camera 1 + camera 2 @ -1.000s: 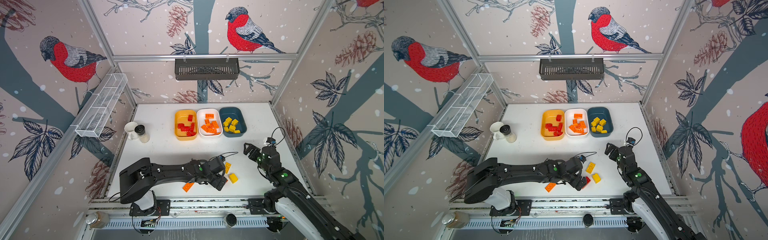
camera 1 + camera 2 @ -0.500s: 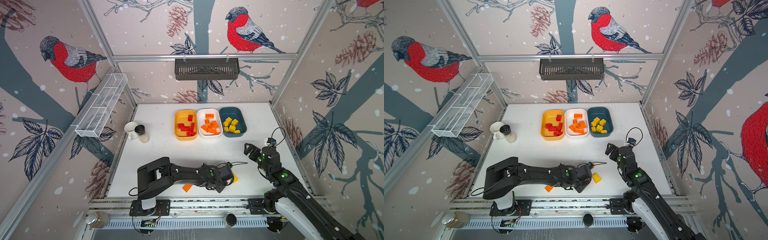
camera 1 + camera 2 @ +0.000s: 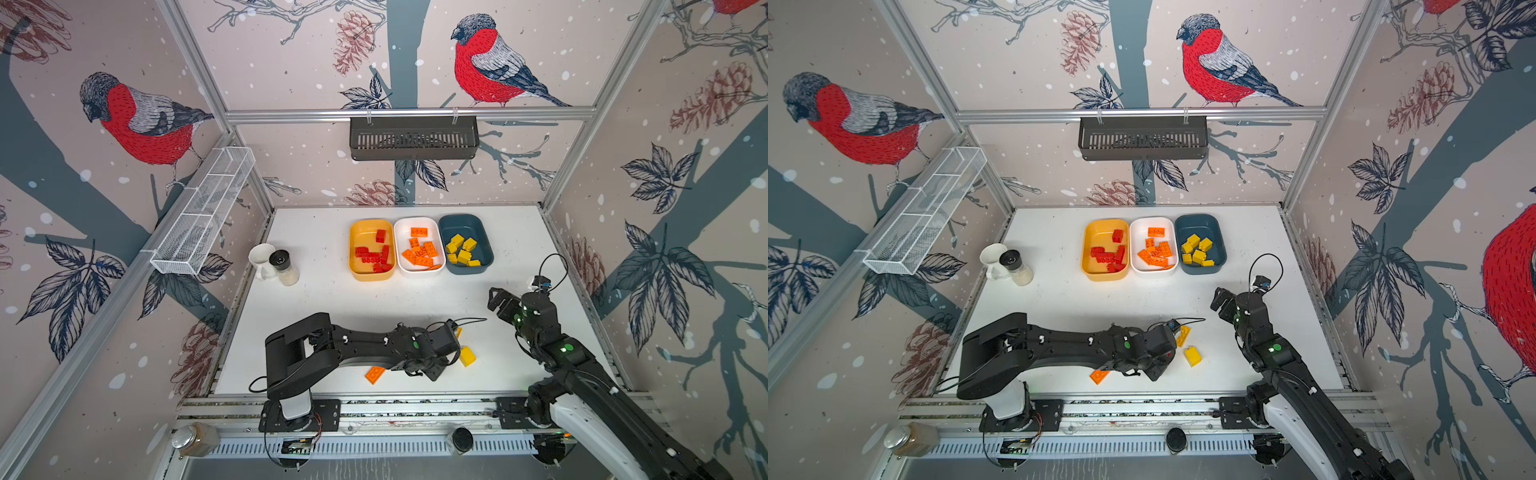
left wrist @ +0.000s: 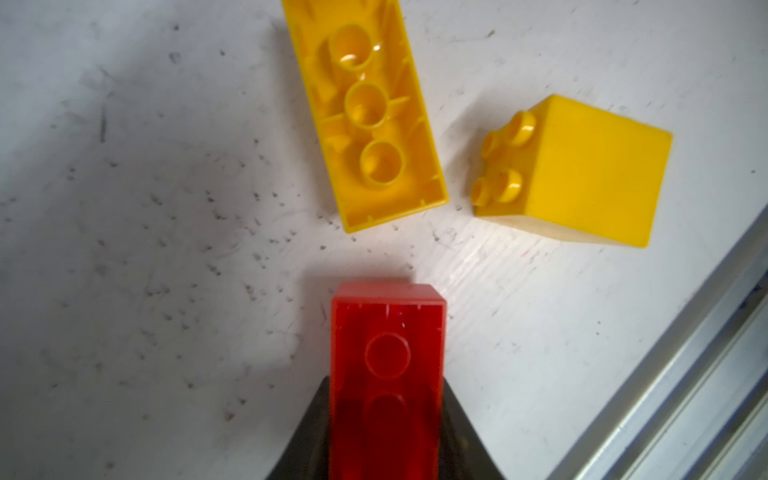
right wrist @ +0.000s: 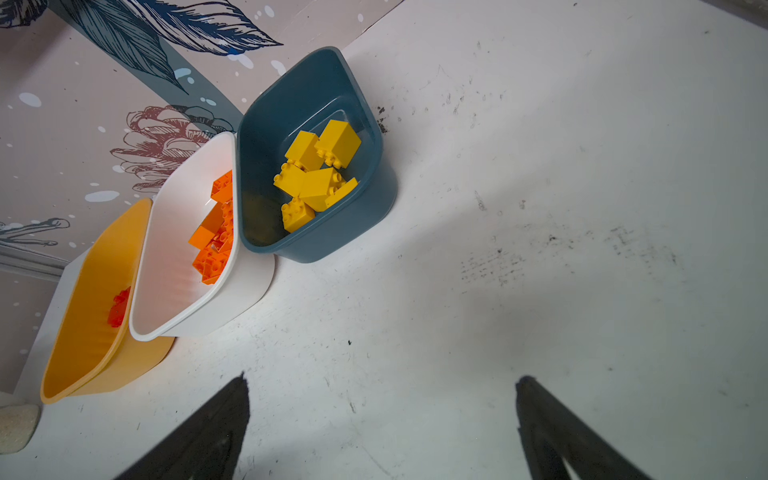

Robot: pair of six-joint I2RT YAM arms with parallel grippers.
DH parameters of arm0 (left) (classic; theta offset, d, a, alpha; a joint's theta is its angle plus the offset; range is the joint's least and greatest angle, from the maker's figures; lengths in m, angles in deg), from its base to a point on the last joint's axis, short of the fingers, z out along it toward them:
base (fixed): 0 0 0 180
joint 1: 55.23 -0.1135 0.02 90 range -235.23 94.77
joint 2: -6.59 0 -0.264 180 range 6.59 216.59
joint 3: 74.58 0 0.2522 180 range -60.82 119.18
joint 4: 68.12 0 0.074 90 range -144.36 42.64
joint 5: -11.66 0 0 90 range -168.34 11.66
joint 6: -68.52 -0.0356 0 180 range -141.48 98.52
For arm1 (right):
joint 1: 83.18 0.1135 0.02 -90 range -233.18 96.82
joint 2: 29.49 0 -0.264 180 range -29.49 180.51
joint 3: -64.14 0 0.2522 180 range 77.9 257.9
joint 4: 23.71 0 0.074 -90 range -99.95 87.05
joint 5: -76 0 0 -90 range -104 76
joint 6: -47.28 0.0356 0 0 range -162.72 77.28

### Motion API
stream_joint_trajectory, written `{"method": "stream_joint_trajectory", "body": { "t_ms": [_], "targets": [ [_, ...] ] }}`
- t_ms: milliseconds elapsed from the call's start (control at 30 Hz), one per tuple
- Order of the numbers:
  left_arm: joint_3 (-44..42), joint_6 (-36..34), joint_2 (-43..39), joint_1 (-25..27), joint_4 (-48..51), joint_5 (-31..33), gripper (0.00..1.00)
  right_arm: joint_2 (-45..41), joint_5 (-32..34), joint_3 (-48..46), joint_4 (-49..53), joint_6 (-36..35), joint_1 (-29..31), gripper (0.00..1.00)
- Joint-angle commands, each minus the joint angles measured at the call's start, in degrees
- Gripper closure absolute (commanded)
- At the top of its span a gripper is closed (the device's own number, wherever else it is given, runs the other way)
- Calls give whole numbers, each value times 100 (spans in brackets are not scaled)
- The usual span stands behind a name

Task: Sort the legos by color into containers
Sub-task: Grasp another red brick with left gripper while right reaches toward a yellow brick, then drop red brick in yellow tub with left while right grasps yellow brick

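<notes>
My left gripper next needs to lift up, move outward over the yellow-orange container (image 3: 371,246) with the matching red legos and release the red lego. The container lies outward of my left gripper.
My left gripper (image 4: 386,399) is shut on a red lego (image 4: 386,365), hollow underside up, low over the table near its front edge; in both top views the wrist (image 3: 436,353) hides the red lego. Beside it lie an upturned long yellow lego (image 4: 365,112), a yellow block on its side (image 4: 582,174) (image 3: 467,356) and an orange plate (image 3: 375,374). The containers stand in a row at the back: yellow-orange (image 3: 353,249) holding red legos, white (image 3: 398,245) holding orange, teal (image 3: 487,249) holding yellow. My right gripper (image 3: 496,299) (image 5: 382,415) hangs open and empty over bare table.
A white mug (image 3: 260,259) and a shaker jar (image 3: 284,266) stand at the left edge. A white wire basket (image 3: 203,216) hangs on the left wall, a black slotted basket (image 3: 413,137) on the back rail. The aluminium front rail (image 4: 685,374) runs close to the yellow block.
My left gripper has come down over the red lego and closed on it, while the left arm's base links swung right. The right arm has stayed still.
</notes>
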Motion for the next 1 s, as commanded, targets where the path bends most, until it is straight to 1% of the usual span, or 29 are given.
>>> {"method": "stream_joint_trajectory", "body": {
  "t_ms": [0,67,233,333,433,500,567,667,767,833,900,967],
  "targets": [
    [-81,79,-286,-226,-161,345,79,29,-308,-9,-278,-169,15,0],
    [-131,100,-503,-435,-157,514,79,32,-538,-62,-351,-149,42,1],
    [-235,-11,-924,-808,-176,942,79,41,-559,-117,-102,-5,106,1],
    [-282,-73,-1133,-1231,-309,951,79,74,-659,-162,-34,119,203,0],
    [-133,-200,-1255,-1807,-391,1249,79,223,-548,-134,-15,223,611,0],
    [-4,-225,-1265,-2263,-520,1404,79,476,-232,-49,24,306,1051,0],
    [99,-246,-1236,-2667,-693,1400,79,799,-29,73,45,357,1385,0],
    [244,-290,-1115,-3176,-905,1416,79,1421,115,340,78,369,1743,0],
    [469,-263,-934,-3629,-1141,1383,78,2067,28,708,229,358,1973,1],
    [614,-228,-781,-3848,-1246,1608,78,2433,-94,897,281,361,2105,0],
    [793,-146,-604,-4074,-1262,1706,77,2747,-149,1040,315,403,2310,0],
    [952,-37,-417,-4345,-1344,1619,74,3047,-94,1184,447,524,2523,0]
  ]
}}
